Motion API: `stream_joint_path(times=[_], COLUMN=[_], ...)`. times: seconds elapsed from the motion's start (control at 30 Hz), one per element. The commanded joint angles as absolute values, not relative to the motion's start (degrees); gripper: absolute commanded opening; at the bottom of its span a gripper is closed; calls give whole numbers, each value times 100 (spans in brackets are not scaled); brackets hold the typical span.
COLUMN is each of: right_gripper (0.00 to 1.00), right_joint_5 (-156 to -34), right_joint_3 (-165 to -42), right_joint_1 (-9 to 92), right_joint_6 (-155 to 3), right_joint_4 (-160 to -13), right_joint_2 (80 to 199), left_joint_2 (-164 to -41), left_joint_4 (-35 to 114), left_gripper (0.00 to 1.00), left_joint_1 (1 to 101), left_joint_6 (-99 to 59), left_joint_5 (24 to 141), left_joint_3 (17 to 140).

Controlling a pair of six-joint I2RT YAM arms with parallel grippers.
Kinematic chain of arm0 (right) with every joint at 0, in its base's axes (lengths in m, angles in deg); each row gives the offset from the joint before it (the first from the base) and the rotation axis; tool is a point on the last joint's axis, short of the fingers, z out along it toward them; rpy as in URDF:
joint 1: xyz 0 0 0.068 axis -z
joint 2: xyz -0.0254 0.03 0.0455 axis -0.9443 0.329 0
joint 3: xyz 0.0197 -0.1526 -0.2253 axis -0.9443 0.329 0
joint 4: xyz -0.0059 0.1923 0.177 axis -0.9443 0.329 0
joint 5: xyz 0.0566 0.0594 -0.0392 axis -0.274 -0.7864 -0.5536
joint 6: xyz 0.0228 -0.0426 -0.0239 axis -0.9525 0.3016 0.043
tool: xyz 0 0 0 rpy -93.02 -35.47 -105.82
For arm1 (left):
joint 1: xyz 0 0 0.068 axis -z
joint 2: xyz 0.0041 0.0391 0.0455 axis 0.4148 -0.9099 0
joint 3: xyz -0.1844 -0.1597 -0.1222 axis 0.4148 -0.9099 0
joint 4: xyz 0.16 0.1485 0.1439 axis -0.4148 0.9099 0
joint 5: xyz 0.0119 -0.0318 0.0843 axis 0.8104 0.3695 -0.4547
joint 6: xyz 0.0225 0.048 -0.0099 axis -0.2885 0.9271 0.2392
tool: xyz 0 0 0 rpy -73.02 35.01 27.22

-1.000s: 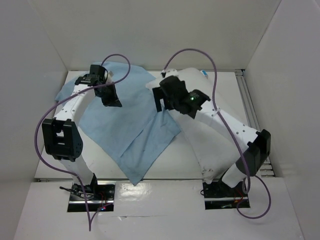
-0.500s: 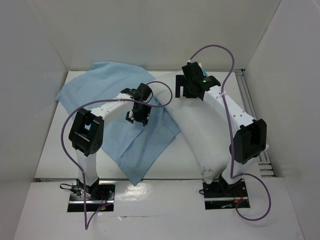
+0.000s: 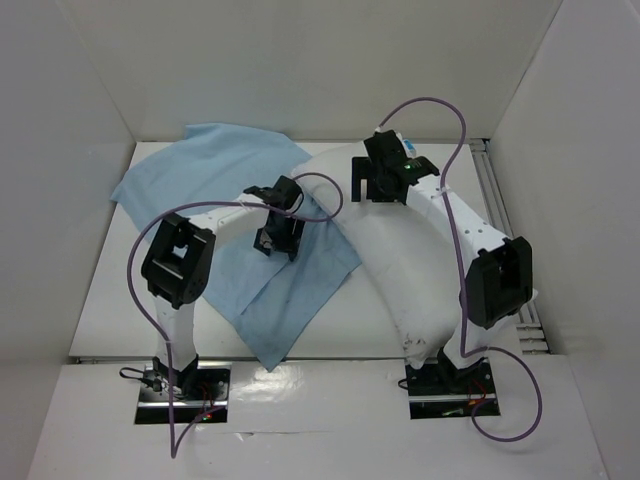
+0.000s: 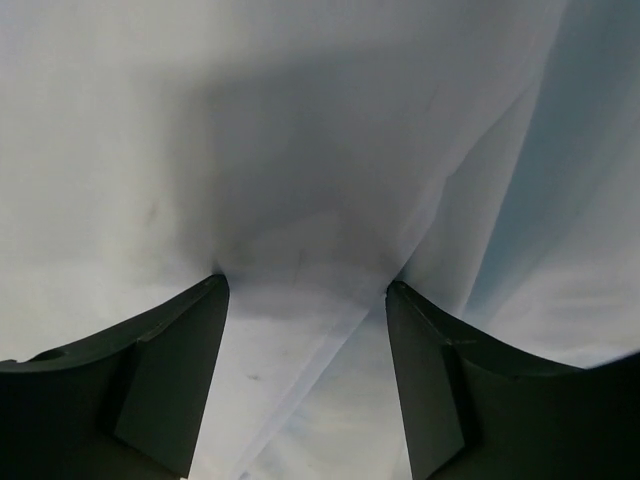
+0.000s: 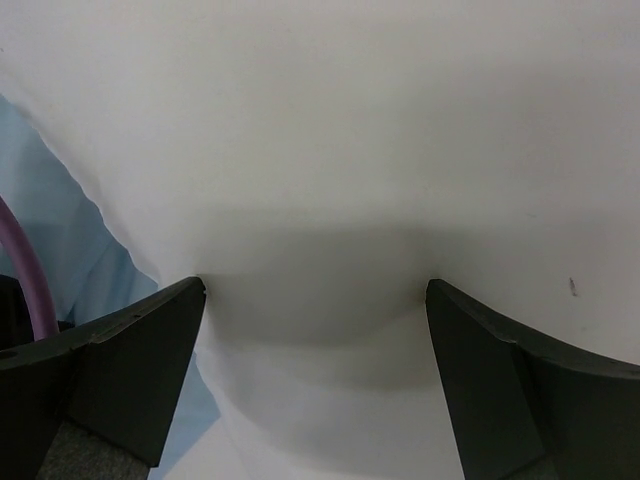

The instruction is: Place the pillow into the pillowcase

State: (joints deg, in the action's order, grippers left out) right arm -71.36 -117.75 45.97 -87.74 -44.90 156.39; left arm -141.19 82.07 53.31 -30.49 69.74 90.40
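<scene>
The pillowcase's creased edge (image 3: pixel 281 265) already runs between my left gripper's fingers. Next, my left gripper stays low over the pillowcase (image 3: pixel 205 165) and closes its open fingers across that edge.
The white pillow (image 3: pixel 410 275) lies at an angle across the right half of the table, and it fills the right wrist view (image 5: pixel 350 130). The light blue pillowcase (image 3: pixel 205 165) is spread flat to its left, one edge against the pillow. My left gripper (image 3: pixel 277 240) points down at the pillowcase near its middle fold. It stands open (image 4: pixel 305 288), its fingertips (image 4: pixel 212 290) touching pale creased cloth (image 4: pixel 590 200) with nothing pinched. My right gripper (image 3: pixel 375 190) is over the pillow's far end, open (image 5: pixel 315 288) and hovering above the white fabric. A strip of pillowcase (image 5: pixel 50 230) shows at its left.
White walls close in the table at the back and both sides. A metal rail (image 3: pixel 497 205) runs along the right edge. Purple cables (image 3: pixel 435 105) loop over both arms, and one shows in the right wrist view (image 5: pixel 25 265). Bare tabletop (image 3: pixel 110 290) lies at the near left.
My left gripper opened and moved right and toward the front, to the fold in the pillowcase's middle. My right gripper moved from the pillow's left corner to its far end.
</scene>
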Motion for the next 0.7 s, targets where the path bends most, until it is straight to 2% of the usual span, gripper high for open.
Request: stream_joint_path(times=[0.0,0.13,0.23,0.37,0.4,0.43,0.53,0.67], right_gripper=[99,99,99,99,99,99,99,99], right_joint_5=[-7184,-7236,-7236,-7236,-7236,-7236,-7236,-7202], right_joint_3=[-11573,-11450,-11450,-11397,-11397,-11450,-11450,-11573], right_joint_1=[4627,4680,4680,4680,4680,4680,4680,4680], right_joint_6=[-8796,-8796,-8796,-8796,-8796,-8796,-8682,-8498], right_joint_4=[-4414,-4467,-4467,-4467,-4467,-4467,-4467,-4353], right_joint_2=[15384,15384,15384,15332,15332,15332,15332,15332], left_joint_2=[-13753,-13752,-13752,-13813,-13813,-13813,-13866,-13866], left_joint_4=[8131,8131,8131,8201,8201,8201,8262,8315], left_gripper=[77,72,72,61,56,47,32,0], left_joint_1=[5404,5457,5518,5518,5518,5518,5518,5466], left_joint_6=[-2878,-2878,-2878,-2983,-3061,-3062,-3281,-3352], left_joint_5=[7442,7223,7152,6618,6512,6424,6072,5948], left_joint_3=[8777,8601,8600,8653,8653,8722,8837,9065])
